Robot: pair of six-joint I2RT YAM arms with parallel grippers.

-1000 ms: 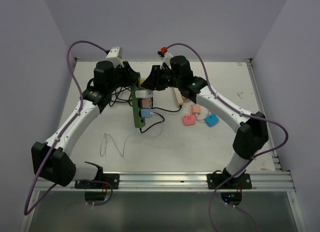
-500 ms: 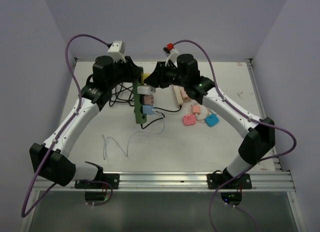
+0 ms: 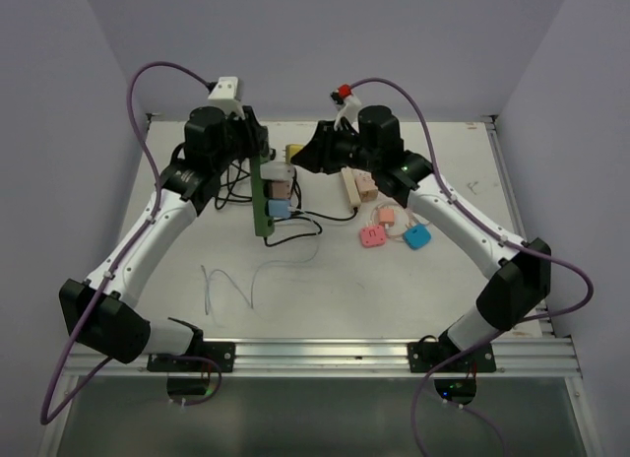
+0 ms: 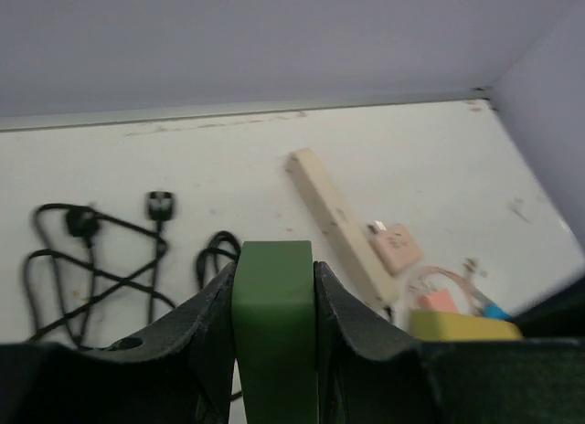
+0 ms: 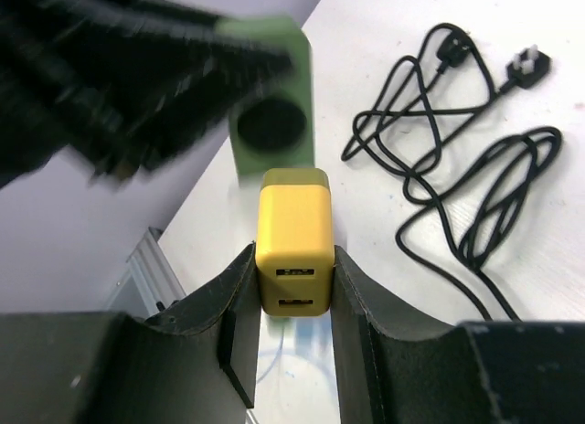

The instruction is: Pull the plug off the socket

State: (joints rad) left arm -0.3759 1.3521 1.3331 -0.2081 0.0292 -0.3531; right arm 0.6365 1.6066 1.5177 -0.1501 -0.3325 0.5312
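Note:
The yellow plug (image 5: 294,241) is in my right gripper, and I should lower it back to the table next, between the pink and blue adapters.
My left gripper (image 3: 258,150) is shut on the top end of the dark green socket strip (image 3: 260,203) and holds it raised and nearly upright; in the left wrist view the strip (image 4: 274,333) fills the gap between the jaws. White, pink and blue plugs (image 3: 279,191) still sit in it. My right gripper (image 3: 303,158) is shut on the yellow plug (image 5: 294,241), which is clear of the strip's empty round outlet (image 5: 270,124). The yellow plug also shows in the top view (image 3: 294,152) and the left wrist view (image 4: 466,326).
Black cords (image 3: 221,191) lie on the table behind the strip. A beige power strip (image 3: 352,186) lies to the right, with pink (image 3: 372,236) and blue (image 3: 416,236) adapters near it. A thin white wire (image 3: 231,285) lies at the front left.
The left gripper has drawn the green strip up and to the left. The right gripper has drawn back to the right with the yellow plug, and a gap has opened between plug and strip.

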